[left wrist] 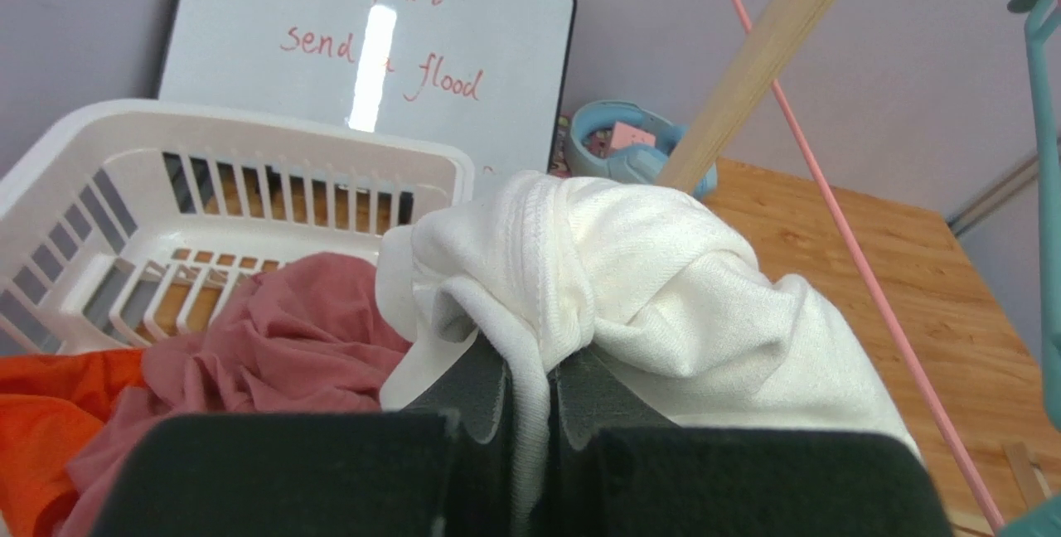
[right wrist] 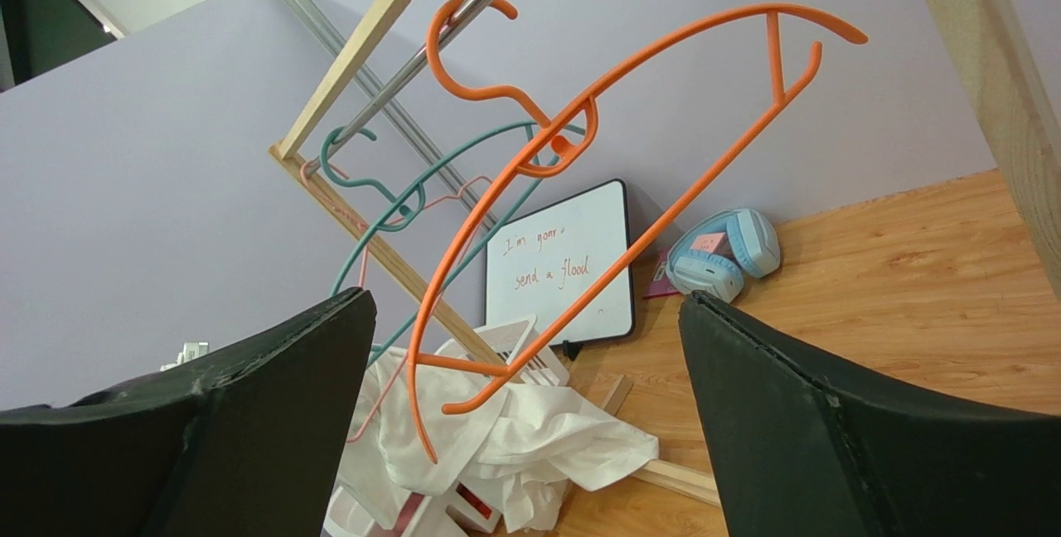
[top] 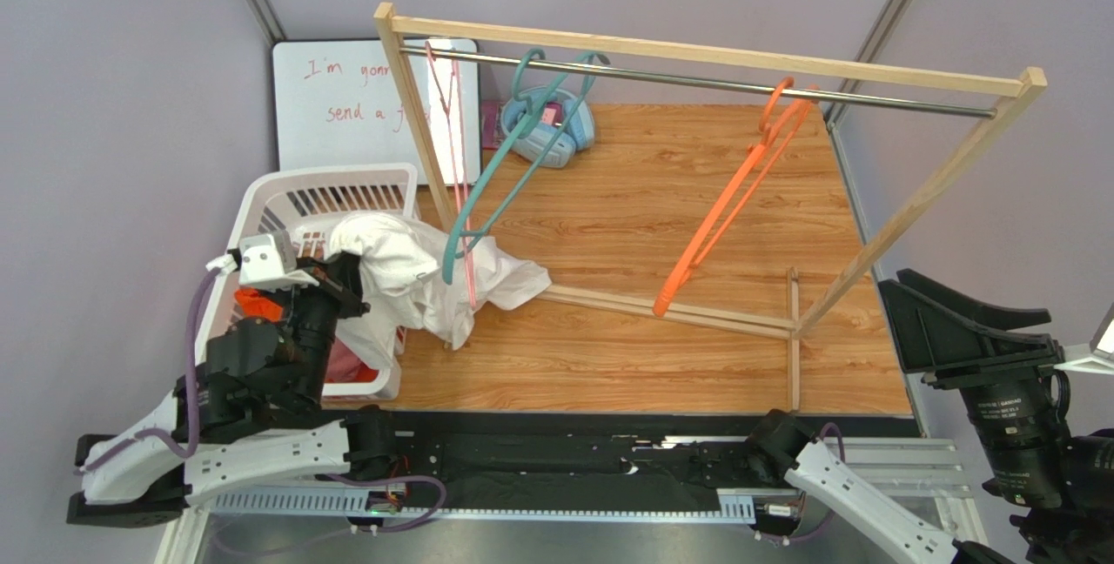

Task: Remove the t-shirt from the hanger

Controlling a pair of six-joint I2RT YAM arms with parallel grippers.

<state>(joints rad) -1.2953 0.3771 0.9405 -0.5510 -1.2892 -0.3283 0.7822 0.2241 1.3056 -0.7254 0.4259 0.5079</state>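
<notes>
My left gripper will next move up, to the left in the top view, and then down over the basket (top: 294,192) to free the t-shirt's hem, because the t-shirt (top: 419,270) hangs over the basket's rim.
The white t-shirt (top: 419,270) is off the hangers and draped over the right rim of the white laundry basket (top: 294,192), one end spilling onto the wooden table. My left gripper (top: 337,280) is shut on a fold of the t-shirt (left wrist: 598,276) at the basket's edge; its fingers (left wrist: 480,400) pinch the fabric. The teal hanger (top: 504,153) and a pink hanger (top: 451,133) hang bare on the metal rail. The orange hanger (top: 739,192) also hangs bare. My right gripper (right wrist: 523,438) is open and empty, raised high at the right, looking across at the orange hanger (right wrist: 598,177).
The basket holds pink cloth (left wrist: 274,338) and orange cloth (left wrist: 50,425). The wooden rack frame (top: 706,58) spans the table, its foot bar (top: 654,307) lying by the shirt. A whiteboard (top: 347,107) and blue headphones (top: 556,127) stand at the back.
</notes>
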